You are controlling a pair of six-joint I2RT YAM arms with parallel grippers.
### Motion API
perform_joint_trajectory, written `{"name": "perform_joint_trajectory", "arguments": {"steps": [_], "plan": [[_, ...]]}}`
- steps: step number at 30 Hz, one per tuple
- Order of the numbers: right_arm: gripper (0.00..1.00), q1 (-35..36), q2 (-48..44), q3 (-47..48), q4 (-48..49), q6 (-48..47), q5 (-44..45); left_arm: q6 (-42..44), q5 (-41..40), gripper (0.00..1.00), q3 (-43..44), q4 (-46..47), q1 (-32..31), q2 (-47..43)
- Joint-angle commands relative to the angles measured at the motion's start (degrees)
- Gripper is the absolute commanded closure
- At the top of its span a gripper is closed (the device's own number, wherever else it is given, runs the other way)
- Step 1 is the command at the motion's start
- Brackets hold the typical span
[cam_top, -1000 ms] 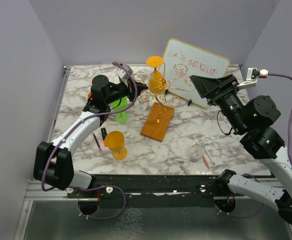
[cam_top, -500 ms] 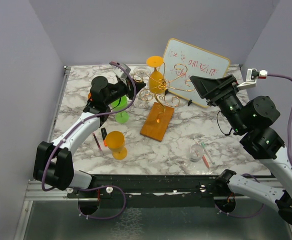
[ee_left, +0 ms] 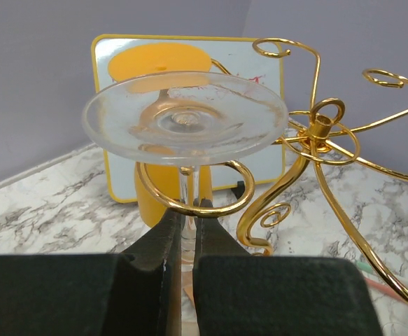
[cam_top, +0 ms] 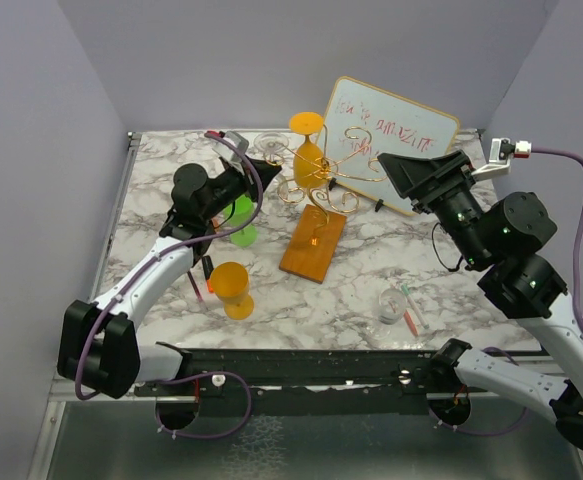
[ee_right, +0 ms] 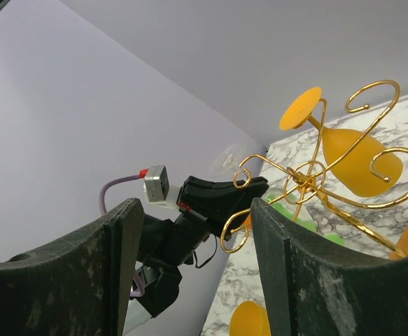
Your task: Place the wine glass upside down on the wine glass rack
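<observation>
Next, my left gripper comes down until the glass's foot rests on the curled arm. The stem already crosses that curl and the foot hovers above it.
My left gripper (ee_left: 188,211) is shut on the stem of a clear wine glass (ee_left: 185,115), held upside down with its round foot on top. The foot sits just above a curled arm of the gold wine glass rack (ee_left: 315,133), and the stem crosses that curl. In the top view the left gripper (cam_top: 262,173) is at the rack's (cam_top: 323,182) left side, above its wooden base (cam_top: 314,243). An orange glass (cam_top: 309,160) hangs upside down on the rack. My right gripper (cam_top: 411,172) is open and empty, raised to the right of the rack.
A green glass (cam_top: 239,215) and an orange glass (cam_top: 233,288) stand on the marble table left of the base. A whiteboard (cam_top: 396,140) leans behind the rack. A clear cup with pens (cam_top: 395,303) lies front right. Markers (cam_top: 201,275) lie front left.
My left arm has drawn back a little to the left with the clear glass still in it. The right arm has barely moved.
</observation>
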Motion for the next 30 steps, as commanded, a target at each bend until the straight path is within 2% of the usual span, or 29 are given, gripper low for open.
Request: {"name": "perform_joint_trajectory", "arguments": {"steps": [1,12,19,21,25,30], "plan": [[0.33,0.0,-0.4,-0.8,-1.5,0.7,1.1,0.8,3.2,1.0,-1.7,4.6,-0.2,-2.3],[0.33,0.0,-0.6,-1.3,-1.6,1.2,1.1,3.9,9.9,0.98,-4.6,6.5,-0.2,-3.6],[0.33,0.0,-0.4,-1.5,-2.0,1.2,1.1,3.1,10.4,0.75,-5.4,6.5,-0.2,-2.9],[0.33,0.0,-0.5,-1.5,-2.2,1.2,1.1,2.6,9.9,0.64,-6.0,6.5,-0.2,-3.0],[0.33,0.0,-0.5,-1.5,-2.4,1.3,1.0,1.6,8.0,0.49,-7.4,6.5,-0.2,-4.2],[0.33,0.0,-0.8,-1.7,-4.3,1.4,1.1,0.4,5.6,0.38,-9.8,6.5,-0.2,-7.8]]}}
